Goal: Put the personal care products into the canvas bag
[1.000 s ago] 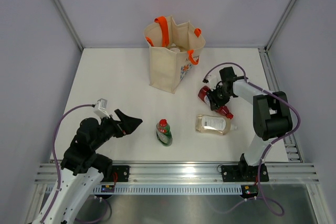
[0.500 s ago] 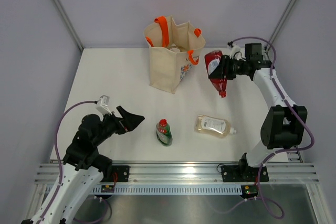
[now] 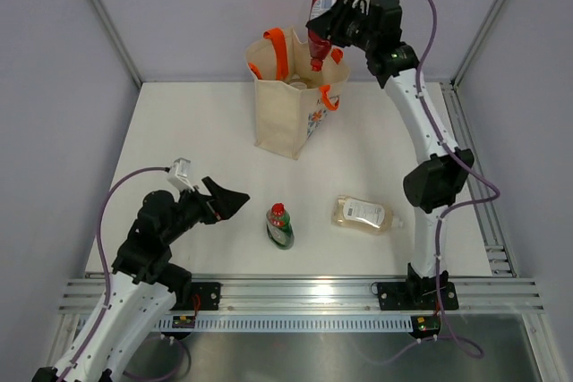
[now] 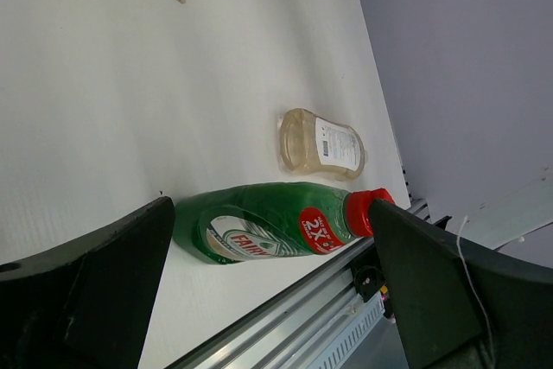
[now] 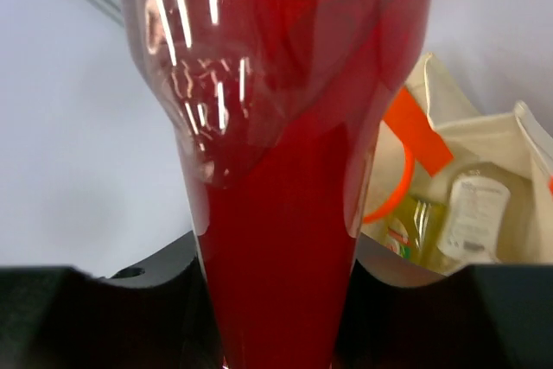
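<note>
The red bottle (image 3: 326,2) hangs off-center, so next I need to move my right gripper to the left in the top view and down over the bag's opening (image 3: 301,76) to let go.
My right gripper (image 3: 329,26) is shut on the red bottle (image 3: 326,2), holding it cap-down over the mouth of the canvas bag (image 3: 285,118). In the right wrist view the red bottle (image 5: 276,213) fills the space between the fingers. Beyond it the bag (image 5: 497,149) holds a clear bottle (image 5: 471,213) and a yellow-green bottle (image 5: 416,232). A green bottle with a red cap (image 3: 280,227) stands and a clear bottle (image 3: 362,213) lies on the table. My left gripper (image 3: 231,202) is open, just left of the green bottle (image 4: 276,226).
The white table ends in a metal rail (image 3: 295,294) along the near edge. Grey walls and slanted frame posts (image 3: 106,20) enclose the back and sides. The bag's orange handles (image 3: 279,51) stick up around its mouth.
The right arm has lifted the red bottle off the table's right side and swung it up and back above the bag. The left gripper has edged slightly toward the green bottle.
</note>
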